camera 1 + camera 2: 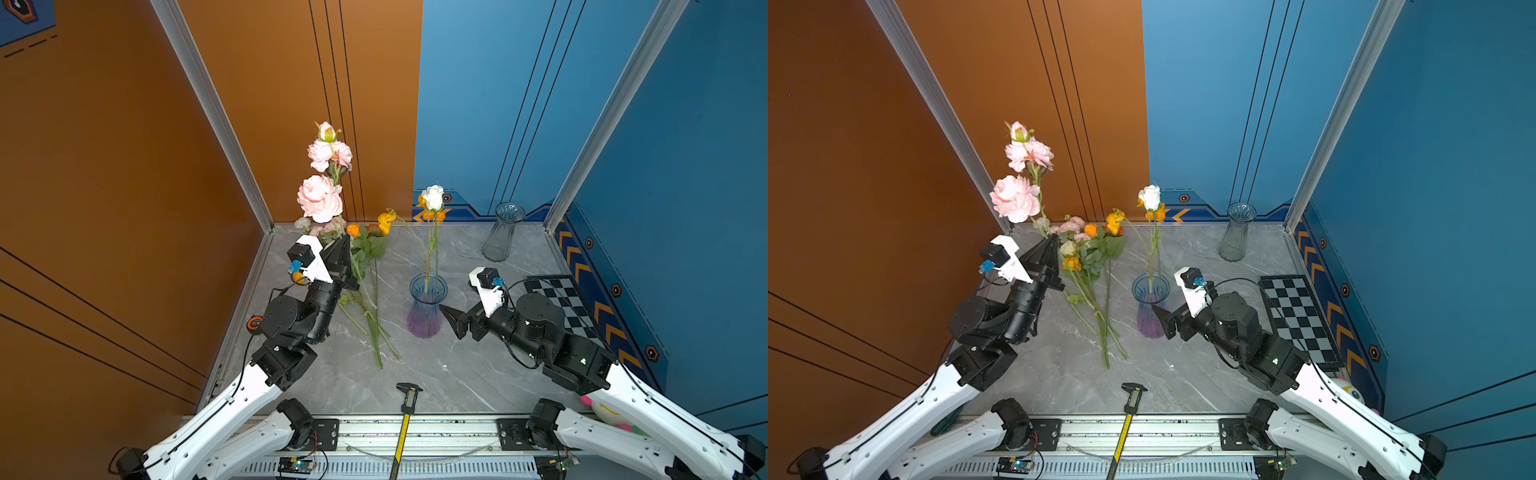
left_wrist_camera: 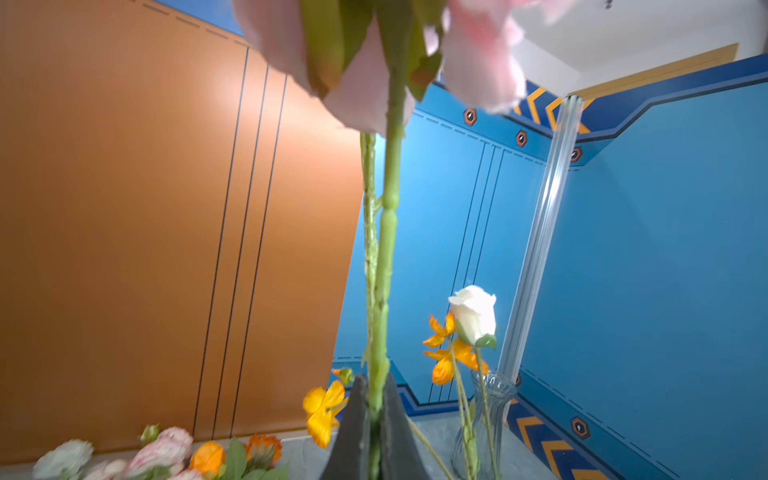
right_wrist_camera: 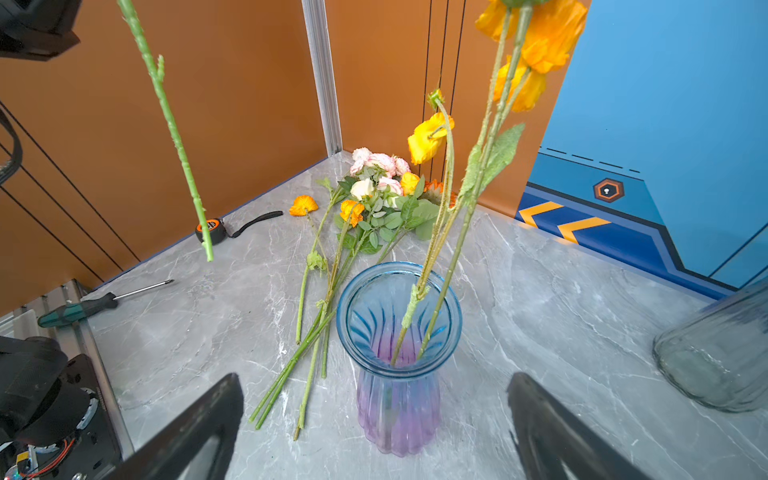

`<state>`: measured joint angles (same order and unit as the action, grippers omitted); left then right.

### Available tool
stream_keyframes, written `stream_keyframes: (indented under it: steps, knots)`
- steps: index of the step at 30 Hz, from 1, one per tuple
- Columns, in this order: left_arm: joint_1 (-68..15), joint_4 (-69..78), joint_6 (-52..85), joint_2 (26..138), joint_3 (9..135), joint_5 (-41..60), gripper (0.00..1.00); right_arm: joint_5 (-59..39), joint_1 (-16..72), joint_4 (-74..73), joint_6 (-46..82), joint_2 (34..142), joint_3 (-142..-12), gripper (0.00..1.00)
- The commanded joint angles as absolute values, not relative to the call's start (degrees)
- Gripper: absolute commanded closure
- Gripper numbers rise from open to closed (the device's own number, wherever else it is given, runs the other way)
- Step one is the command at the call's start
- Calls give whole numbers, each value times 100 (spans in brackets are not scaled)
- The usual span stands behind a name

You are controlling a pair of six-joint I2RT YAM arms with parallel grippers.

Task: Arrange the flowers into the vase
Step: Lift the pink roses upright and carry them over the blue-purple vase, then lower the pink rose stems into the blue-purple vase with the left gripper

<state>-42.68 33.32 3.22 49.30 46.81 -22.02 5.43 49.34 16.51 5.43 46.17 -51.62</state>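
The left gripper will next bring the pink flower's stem over the vase's opening (image 1: 427,287), lower it inside and let it go, because there is empty room beside the poppy stems.
My left gripper (image 1: 345,242) (image 1: 1053,243) (image 2: 376,409) is shut on the green stem (image 2: 388,249) of a tall pink flower (image 1: 320,199) (image 1: 1015,199), held upright above the table's back left. Its lower stem end (image 3: 174,133) hangs free in the air. The blue and purple vase (image 1: 427,307) (image 1: 1150,307) (image 3: 399,399) stands mid-table and holds a white rose (image 1: 433,197) and orange poppies (image 3: 540,37). More flowers (image 1: 365,266) (image 1: 1092,266) (image 3: 374,199) lie in a pile left of it. My right gripper (image 1: 444,309) (image 1: 1156,309) (image 3: 374,380) is open beside the vase, its fingers well above the base.
A clear glass vase (image 1: 503,232) (image 1: 1237,232) (image 3: 723,353) stands at the back right. A checkerboard (image 1: 561,299) lies along the right wall. A caliper (image 1: 409,399) sits at the front edge. A tape measure (image 3: 212,230) and screwdriver (image 3: 95,303) lie at the left.
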Motion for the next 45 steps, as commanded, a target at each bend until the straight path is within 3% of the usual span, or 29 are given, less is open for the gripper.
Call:
stream_keyframes:
  steps: [1,10,30,40,45]
  knots:
    - [-4700,5151,-355,5416,4622,-2511,100,585,4920,1846,665,4536,-5081,0]
    - [-5636,8062,-1468,7242,4935,-3576,100,600,4912,1845,753,4456,-4992,0]
    - [-5810,8077,-224,8601,4678,-4679,100,35,4538,1664,666,4668,-4913,0]
    - [-6167,8077,-245,9041,4506,-5049,100,-333,4225,1670,669,4584,-4829,0]
    - [-6338,8077,-152,9170,4372,-5270,94,-353,4168,1656,686,4502,-4746,0]
